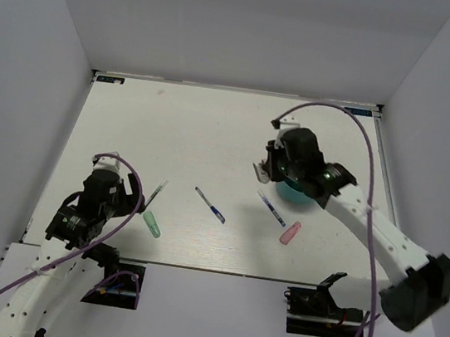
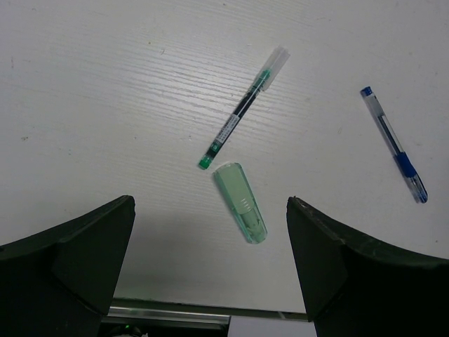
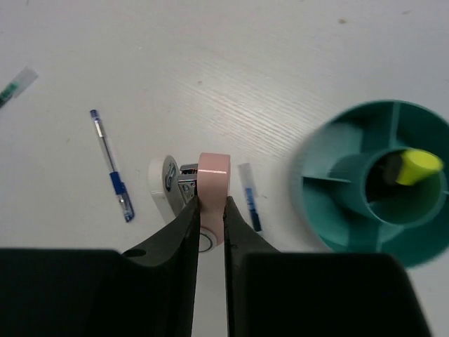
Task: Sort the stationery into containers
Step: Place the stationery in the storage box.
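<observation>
My right gripper moves to the right in the top view next, over the tub's pen-side section. It then releases, since the yellow-capped marker (image 3: pixel 419 167) stands in the tub's centre cup.
My right gripper (image 3: pixel 210 205) is shut on a small pink piece (image 3: pixel 214 172) with a white and metal part, held above the table just left of the round teal tub (image 3: pixel 316 200). A yellow-capped marker (image 3: pixel 419 167) stands in the tub's centre cup. From above, the right gripper (image 1: pixel 261 170) hides most of the tub (image 1: pixel 295 195). My left gripper (image 2: pixel 210 210) is open and low over the table, with a mint-green stubby piece (image 2: pixel 240 203) lying between its fingers. A thin green-inked pen (image 2: pixel 242 109) lies just beyond it.
A blue pen (image 1: pixel 210 205) lies mid-table and a second blue pen (image 1: pixel 271 209) lies near the tub. Another pink stubby piece (image 1: pixel 290 233) rests near the front edge. Purple cables (image 1: pixel 373 168) run along both arms. White walls enclose the table.
</observation>
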Controlling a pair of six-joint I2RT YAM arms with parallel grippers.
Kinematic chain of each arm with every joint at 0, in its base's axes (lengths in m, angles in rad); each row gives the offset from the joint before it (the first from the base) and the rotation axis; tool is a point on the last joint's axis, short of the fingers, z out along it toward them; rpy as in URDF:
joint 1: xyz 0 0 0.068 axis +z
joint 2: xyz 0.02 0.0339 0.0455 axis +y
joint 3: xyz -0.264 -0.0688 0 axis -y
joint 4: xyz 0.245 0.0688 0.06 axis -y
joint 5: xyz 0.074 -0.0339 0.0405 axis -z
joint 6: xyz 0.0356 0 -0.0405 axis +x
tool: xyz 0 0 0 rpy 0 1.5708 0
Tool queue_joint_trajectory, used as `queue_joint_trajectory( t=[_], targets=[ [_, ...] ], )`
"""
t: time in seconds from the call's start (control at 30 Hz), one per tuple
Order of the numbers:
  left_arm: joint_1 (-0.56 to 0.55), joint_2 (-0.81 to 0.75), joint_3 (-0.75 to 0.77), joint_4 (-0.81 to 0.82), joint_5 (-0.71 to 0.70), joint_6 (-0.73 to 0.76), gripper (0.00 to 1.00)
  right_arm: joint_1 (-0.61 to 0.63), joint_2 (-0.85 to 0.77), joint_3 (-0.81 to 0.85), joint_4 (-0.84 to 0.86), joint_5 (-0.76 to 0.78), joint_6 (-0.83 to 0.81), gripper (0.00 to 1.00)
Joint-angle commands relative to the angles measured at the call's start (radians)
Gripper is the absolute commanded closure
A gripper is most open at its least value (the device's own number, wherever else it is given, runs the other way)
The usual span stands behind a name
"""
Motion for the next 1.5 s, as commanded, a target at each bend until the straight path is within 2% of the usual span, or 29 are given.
queue_joint_trajectory(
  t=[0.0, 0.13, 0.37, 0.47, 0.6, 0.77, 1.13, 1.47],
  targets=[
    [0.007, 0.016, -0.003, 0.017, 0.02, 0.008, 0.0, -0.01, -0.151, -0.069, 0.073, 0.184, -0.029, 1.0],
    [0.01, 0.033, -0.005, 0.017, 0.029, 0.008, 0.0, -0.029, -0.266, -0.188, 0.088, 0.273, -0.035, 1.0],
    [0.01, 0.048, -0.011, 0.025, 0.042, 0.012, 0.0, -0.075, -0.409, -0.339, 0.24, 0.376, -0.182, 1.0],
    [0.009, 0.055, -0.013, 0.028, 0.045, 0.015, 0.0, -0.093, -0.455, -0.403, 0.272, 0.401, -0.184, 1.0],
    [0.012, 0.065, -0.016, 0.034, 0.052, 0.017, 0.0, -0.108, -0.463, -0.472, 0.329, 0.386, -0.156, 1.0],
    [0.006, 0.076, -0.014, 0.029, 0.052, 0.02, 0.0, -0.119, -0.412, -0.479, 0.43, 0.372, -0.104, 1.0],
    [0.009, 0.074, -0.019, 0.031, 0.052, 0.022, 0.0, -0.125, -0.435, -0.552, 0.464, 0.333, -0.078, 1.0],
    [0.009, 0.081, -0.019, 0.034, 0.052, 0.022, 0.0, -0.132, -0.42, -0.646, 0.672, 0.344, -0.075, 1.0]
  ],
)
